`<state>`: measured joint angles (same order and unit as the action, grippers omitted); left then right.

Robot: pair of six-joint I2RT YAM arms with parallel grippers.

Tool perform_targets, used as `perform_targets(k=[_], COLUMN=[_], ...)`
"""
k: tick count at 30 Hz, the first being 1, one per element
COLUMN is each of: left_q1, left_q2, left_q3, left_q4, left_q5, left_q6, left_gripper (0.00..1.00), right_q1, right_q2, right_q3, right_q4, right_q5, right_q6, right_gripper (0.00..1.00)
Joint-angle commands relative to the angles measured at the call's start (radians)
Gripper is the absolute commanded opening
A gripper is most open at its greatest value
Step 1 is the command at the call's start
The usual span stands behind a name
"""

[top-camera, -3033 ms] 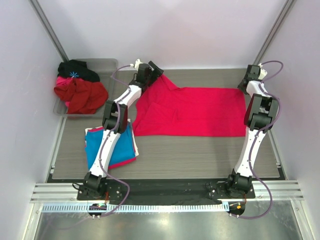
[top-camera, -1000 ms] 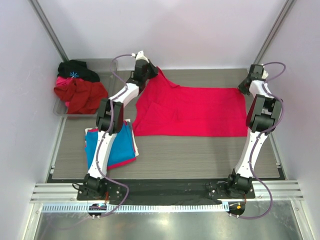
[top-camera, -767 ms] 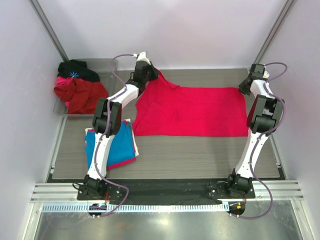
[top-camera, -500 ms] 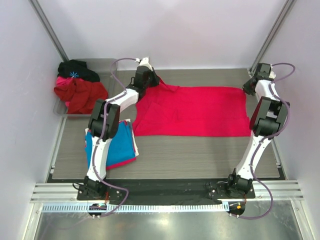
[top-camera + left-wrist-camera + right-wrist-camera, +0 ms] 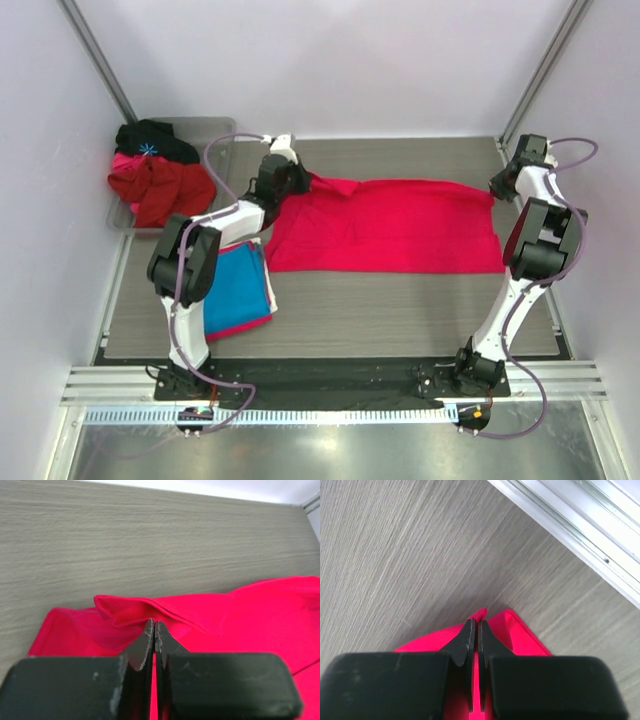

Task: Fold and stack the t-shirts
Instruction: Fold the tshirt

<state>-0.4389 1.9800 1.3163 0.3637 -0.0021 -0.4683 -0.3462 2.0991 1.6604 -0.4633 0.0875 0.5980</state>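
Observation:
My right gripper draws back over the flat cloth (image 5: 490, 220) next and releases its corner, as both far corners of the crimson-pink t-shirt (image 5: 390, 225) are pinched and its near part is flat.
A bright crimson-pink t-shirt (image 5: 390, 225) lies spread flat across the middle of the table. My left gripper (image 5: 291, 181) is shut on its far left corner, and cloth bunches at the closed tips (image 5: 154, 626). At the far right corner my right gripper (image 5: 499, 186) is shut on a small fold of the same shirt (image 5: 515, 630), which pokes out past the tips (image 5: 476, 625). To the left lies a folded bright blue t-shirt (image 5: 235, 290), with a pink-red edge (image 5: 245, 326) showing beneath it.
A clear bin (image 5: 218, 132) at the far left holds a heap of dark red and black clothes (image 5: 160, 180). A metal rail (image 5: 580, 520) runs close behind the right gripper. Upright frame posts stand at both back corners.
Both grippers have come down and a little toward the near side, still holding the shirt's far corners. The raised left corner now lies low on the table, and the left arm has swung outward.

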Motion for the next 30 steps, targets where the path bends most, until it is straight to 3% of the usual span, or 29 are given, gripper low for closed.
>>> perform_targets(k=[1, 30], left_q1=[-0.006, -0.077], left_q2=[-0.102, -0.409], left_q3=[-0.06, -0.417], left_q4=[0.1, 0.113], left_q5=[-0.053, -0.154], left_q6=[0.051, 0.063], left_gripper=[0.0, 0.0], right_q1=[0.003, 0.001], right_q2=[-0.096, -0.326], right_q3=[-0.02, -0.289], right_q4=[0.0, 0.008], right_q5=[0.012, 0.109], right_q6=[0.016, 0.019], right_gripper=[0.01, 0.01])
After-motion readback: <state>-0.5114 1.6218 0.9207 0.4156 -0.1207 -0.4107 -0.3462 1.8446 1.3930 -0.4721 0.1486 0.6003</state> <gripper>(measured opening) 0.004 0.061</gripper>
